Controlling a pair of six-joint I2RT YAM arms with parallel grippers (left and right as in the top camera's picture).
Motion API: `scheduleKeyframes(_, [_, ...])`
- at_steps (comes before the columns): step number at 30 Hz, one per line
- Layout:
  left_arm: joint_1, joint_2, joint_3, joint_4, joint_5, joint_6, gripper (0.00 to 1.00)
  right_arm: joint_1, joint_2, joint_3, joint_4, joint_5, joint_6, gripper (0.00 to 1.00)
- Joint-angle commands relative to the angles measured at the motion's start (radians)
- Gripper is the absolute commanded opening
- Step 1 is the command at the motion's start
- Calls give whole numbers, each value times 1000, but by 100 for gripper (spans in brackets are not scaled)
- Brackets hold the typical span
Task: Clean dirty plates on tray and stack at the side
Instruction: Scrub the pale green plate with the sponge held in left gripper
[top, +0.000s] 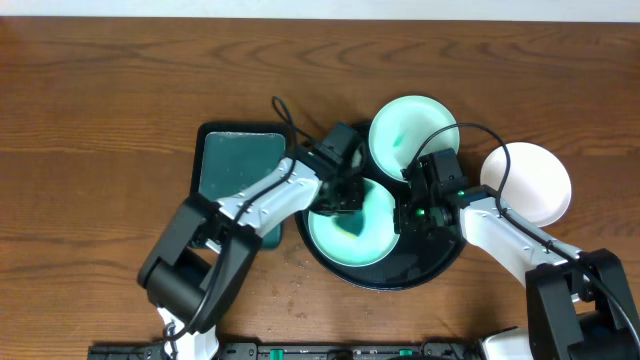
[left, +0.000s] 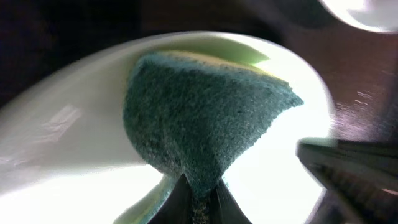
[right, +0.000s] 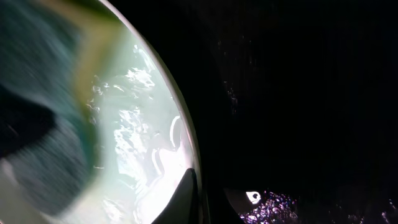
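Note:
The sponge is still scrubbing the pale green plate, so the left gripper will next wipe around on the plate a little more, then lift across over the rectangular black tray's teal liquid (top: 232, 172) and let go of the sponge there.
A teal-tinted plate (top: 372, 238) lies on the round black tray (top: 425, 268). My left gripper (top: 342, 200) is shut on a dark teal sponge (left: 205, 118) with a yellow back and presses it onto this plate (left: 56, 143). My right gripper (top: 408, 212) is shut on the plate's right rim (right: 186, 155), one finger inside and one outside. The sponge also shows in the right wrist view (right: 37, 143). A second teal-tinted plate (top: 410, 132) sits at the tray's far edge. A third, white plate (top: 530, 182) rests on the table to the right of the tray.
A rectangular black tray (top: 237, 165) with teal liquid stands left of the round tray, under my left arm. The round tray's floor (right: 298, 93) is wet, with foam near my right gripper. Wooden table all round.

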Motion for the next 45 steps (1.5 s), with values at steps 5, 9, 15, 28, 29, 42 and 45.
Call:
scheduleKeyframes(5, [-94,29,-14,-53,157,13,7,0,25,-11,-17,58,-4,1])
scheduleKeyframes(9, [-93,28,-13,-178,-5,-39,7,0,25,-11,-23,58,-3,1])
scheduleKeyframes(15, [-93,28,-5,-396,-381,-90,7,0,25,-11,-25,59,-4,1])
scheduleKeyframes(28, [-92,28,93,-554,-972,-103,7,0,25,-11,-24,62,-4,1])
scheduleKeyframes(29, [-92,28,94,-543,-970,-103,7,0,25,-11,-24,62,-4,1])
scheduleKeyframes(42, [-109,53,60,-71,101,69,7,0,25,-11,-24,62,-4,1])
scheduleKeyframes(45, [-132,73,60,-71,159,66,7,0,25,-11,-24,62,-4,1])
